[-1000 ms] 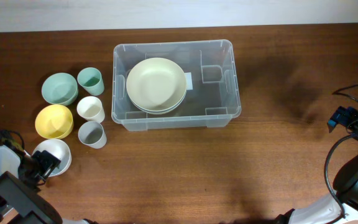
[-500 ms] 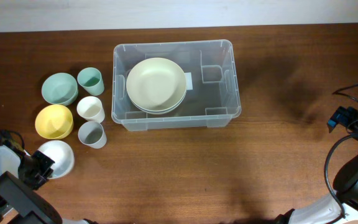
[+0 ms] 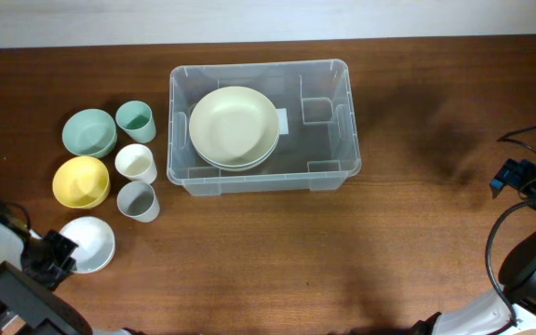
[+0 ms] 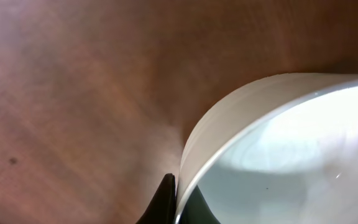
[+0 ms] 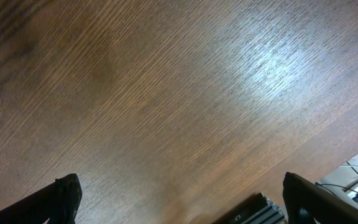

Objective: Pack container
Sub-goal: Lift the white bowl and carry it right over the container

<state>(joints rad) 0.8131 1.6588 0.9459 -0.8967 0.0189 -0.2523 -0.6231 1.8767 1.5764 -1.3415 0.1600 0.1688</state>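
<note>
My left gripper should lift the white bowl over to the container's empty half (image 3: 310,130), which is outward of my gripper, to its right in the overhead view. It should lower the bowl there and release it.
The container (image 3: 261,67), a large clear plastic bin, stands at the table's middle back with stacked cream bowls (image 3: 234,126) in its left half. At the front left, my left gripper (image 3: 57,253) is shut on the rim of a white bowl (image 3: 91,244). In the left wrist view the black fingertips (image 4: 166,198) pinch the white bowl's (image 4: 278,143) thin wall, one inside and one outside. My right gripper (image 3: 519,177) stays at the far right edge. It is open, and in the right wrist view only bare wood lies between its fingers (image 5: 64,196).
Left of the container stand a green bowl (image 3: 89,132), a yellow bowl (image 3: 81,180), a green cup (image 3: 135,120), a white cup (image 3: 136,164) and a grey cup (image 3: 138,200). Cables hang by the right arm.
My left gripper has shut on the white bowl's rim, and the bowl has shifted slightly toward the front and right. The right arm has not moved.
</note>
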